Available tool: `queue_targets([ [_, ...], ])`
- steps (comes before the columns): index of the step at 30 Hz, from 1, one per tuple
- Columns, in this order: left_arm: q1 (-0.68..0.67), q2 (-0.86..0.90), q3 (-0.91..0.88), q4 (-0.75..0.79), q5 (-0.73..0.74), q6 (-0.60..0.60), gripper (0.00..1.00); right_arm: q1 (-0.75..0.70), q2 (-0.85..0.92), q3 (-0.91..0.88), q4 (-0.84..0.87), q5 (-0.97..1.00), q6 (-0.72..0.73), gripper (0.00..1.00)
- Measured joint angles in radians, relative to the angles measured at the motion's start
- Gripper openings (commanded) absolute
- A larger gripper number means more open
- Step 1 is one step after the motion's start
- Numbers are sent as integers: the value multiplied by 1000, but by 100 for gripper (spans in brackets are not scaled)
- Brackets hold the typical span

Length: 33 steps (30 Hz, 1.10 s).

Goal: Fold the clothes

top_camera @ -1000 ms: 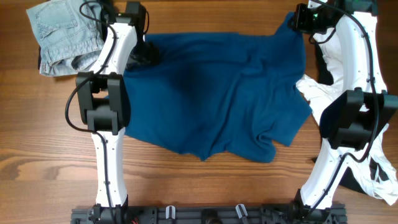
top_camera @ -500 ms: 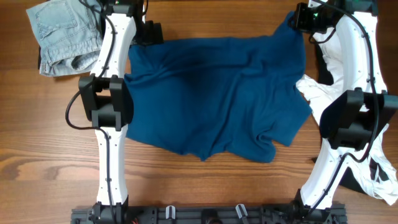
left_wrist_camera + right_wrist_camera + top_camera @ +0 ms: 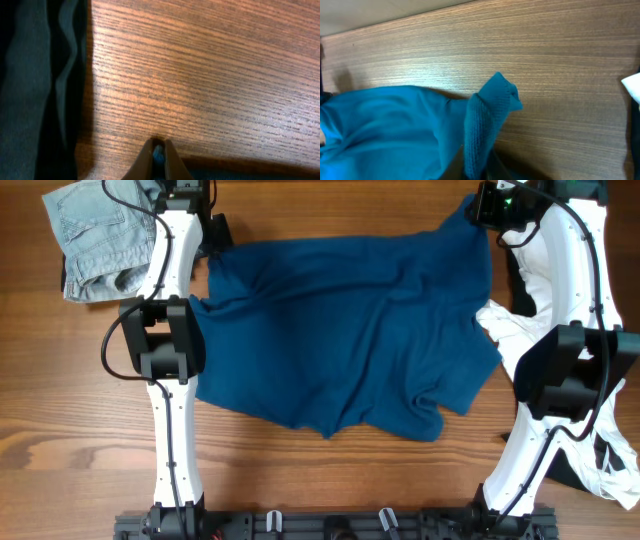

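Note:
The blue garment lies spread back from its far corner, which I pinch. I will lift my right gripper, carry it back over the open cloth [image 3: 432, 288], lower it and release.
The clothes, one large dark blue garment [image 3: 340, 330], lie spread and rumpled across the middle of the table in the overhead view. My left gripper [image 3: 212, 240] is at the garment's far left corner. In the left wrist view it [image 3: 158, 149] is shut, with a sliver of blue cloth pinched between its tips just above the wood. My right gripper [image 3: 480, 212] is at the far right corner. The right wrist view shows it [image 3: 485, 162] shut on a raised fold of the blue garment [image 3: 490, 115].
A light denim piece [image 3: 95, 235] lies bunched at the far left corner, close to the left arm. A white garment with black marks [image 3: 515, 330] lies along the right side under the right arm. Dark cloth [image 3: 35, 100] fills the left wrist view's left edge.
My left gripper moved from on the cloth to the far left corner and shut on it. The garment's far left edge is now drawn out straighter. The right arm has held still.

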Motion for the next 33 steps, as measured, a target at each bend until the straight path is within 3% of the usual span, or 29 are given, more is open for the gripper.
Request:
queue_targets([
  [2,0,0,2,-6,-6,-1,4,0,0,0,24,13,1,4],
  [6,12,-5,27,71,-61,-1,4,-10,2,-7,321,60,-4,4],
  [8,42,-55,84,95,-73,-1,4,-22,3,15,350,42,-4,4],
  [11,79,-246,138,148,-82,-4,4,-24,9,129,286,27,-24,4],
  [15,74,-451,175,86,-88,-5,4,-44,-13,204,97,-37,-88,4],
  [18,73,-493,183,-98,-92,-4,4,-70,-29,211,-119,-85,-152,5],
  [20,73,-483,178,-238,-92,0,4,-73,-29,211,-239,-95,-193,14],
  [24,73,-479,166,-460,-92,8,4,-72,-29,208,-418,-103,-247,4],
  [33,82,-474,-154,-427,-95,12,4,14,-39,-63,-379,-101,-285,4],
])
